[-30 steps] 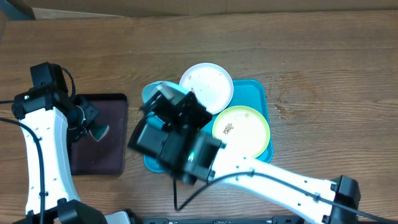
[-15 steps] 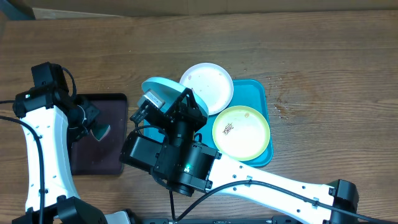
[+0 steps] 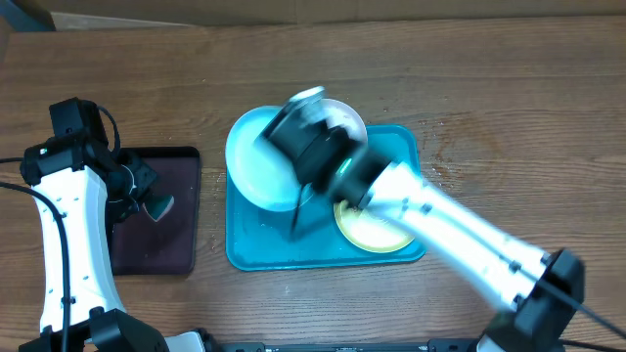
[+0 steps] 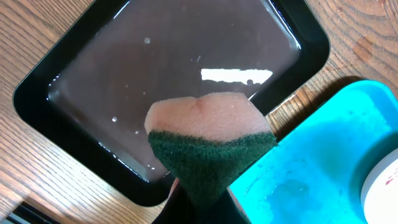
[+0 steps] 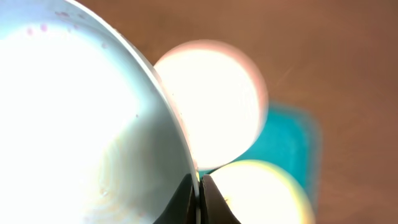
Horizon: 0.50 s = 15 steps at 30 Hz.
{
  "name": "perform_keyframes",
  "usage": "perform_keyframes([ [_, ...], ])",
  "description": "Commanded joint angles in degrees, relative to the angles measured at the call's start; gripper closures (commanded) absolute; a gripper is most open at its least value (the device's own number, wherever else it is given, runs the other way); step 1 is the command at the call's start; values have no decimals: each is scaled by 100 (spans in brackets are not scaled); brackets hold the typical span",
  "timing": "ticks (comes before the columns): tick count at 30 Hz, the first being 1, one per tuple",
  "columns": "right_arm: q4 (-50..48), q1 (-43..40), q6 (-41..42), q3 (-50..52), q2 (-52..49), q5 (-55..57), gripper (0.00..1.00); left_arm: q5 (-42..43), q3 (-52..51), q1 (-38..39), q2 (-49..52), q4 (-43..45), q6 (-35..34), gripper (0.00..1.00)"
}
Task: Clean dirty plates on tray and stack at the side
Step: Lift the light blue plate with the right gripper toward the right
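I should swing the plate to my right gripper's right in the overhead view, onto clear table past the turquoise tray, then lower and release it.
The turquoise tray (image 3: 254, 249) lies at the table's middle. My right gripper (image 3: 298, 200) is shut on the rim of the pale blue plate (image 3: 256, 161) and holds it lifted and tilted over the tray's left part; in the right wrist view the plate (image 5: 81, 124) fills the left, pinched between the jaws (image 5: 199, 186). The white plate (image 3: 347, 122) lies at the tray's back, the yellow-green plate (image 3: 377, 233) at its right, both partly hidden by the arm. My left gripper (image 4: 202, 202) is shut on a sponge (image 4: 208, 146), pink with a green scouring face, over the dark tray.
A dark maroon-black tray (image 3: 156, 210) holding a film of water lies left of the turquoise tray, its near corner close to the turquoise rim (image 4: 323, 124). Bare wooden table surrounds both.
My right arm came down and shifted a little over the tray, turning the blue plate so its face shows from above. The left arm and sponge have not moved.
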<state>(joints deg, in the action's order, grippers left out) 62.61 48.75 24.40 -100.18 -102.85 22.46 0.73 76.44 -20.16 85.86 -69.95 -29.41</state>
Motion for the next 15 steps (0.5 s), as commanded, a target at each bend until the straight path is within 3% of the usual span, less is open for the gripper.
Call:
perform_keyframes([
  [1, -31, -909, 977, -85, 4, -3191, 96, 85, 15, -48, 28, 13, 109, 96],
  [3, -33, -1270, 938, -81, 7, -3869, 96, 85, 15, -48, 28, 11, 111, 96],
  [6, -7, -1755, 225, -81, 7, -5077, 96, 83, 15, -46, 28, 17, 111, 96],
  [15, 435, -2767, 90, 22, 7, -4710, 96, 79, 15, -46, 28, 37, 114, 96],
])
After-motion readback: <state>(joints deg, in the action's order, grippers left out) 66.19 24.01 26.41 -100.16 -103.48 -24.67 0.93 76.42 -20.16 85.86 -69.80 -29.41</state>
